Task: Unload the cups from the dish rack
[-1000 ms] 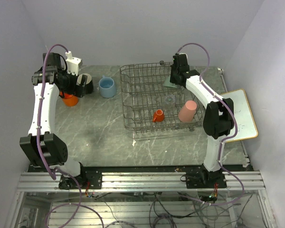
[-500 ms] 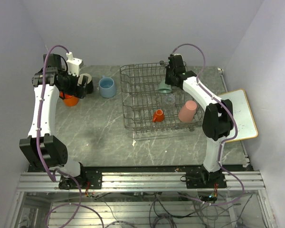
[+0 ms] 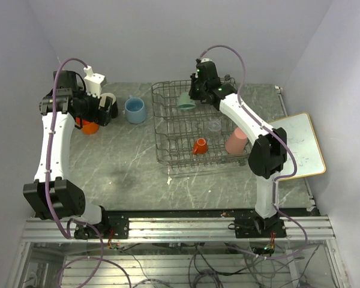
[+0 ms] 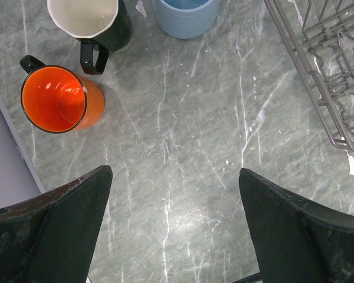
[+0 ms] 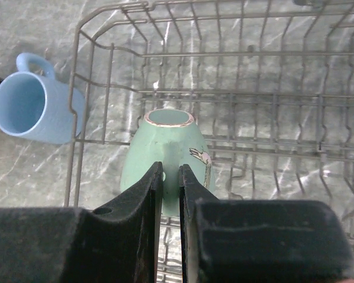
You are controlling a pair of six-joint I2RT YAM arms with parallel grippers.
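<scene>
The bottom of the rack nearest the light blue mug is empty. I should move my right gripper back and down toward it and let go of the pale green cup's handle.
My right gripper (image 5: 170, 168) is shut on the handle of the pale green cup (image 5: 165, 147), which hangs tilted over the back left part of the grey wire dish rack (image 3: 168, 129). A pink tumbler (image 3: 236, 140), a tiny orange cup (image 3: 199, 146) and a clear glass (image 3: 214, 126) stand inside the rack. Left of the rack, on the table, are the light blue mug (image 3: 135, 110), the black mug (image 4: 91, 20) and the orange mug (image 4: 59, 99). My left gripper (image 4: 175, 171) hovers open over bare table near these mugs, holding nothing.
A white board with a wooden frame (image 3: 300, 144) lies at the table's right edge. A white part is mounted on my left arm's wrist. The rack's left wall (image 4: 336, 71) runs close to my left gripper's right side.
My right arm has swung left across the rack, carrying the pale green cup from the back right toward the back left corner. The left arm has barely moved.
</scene>
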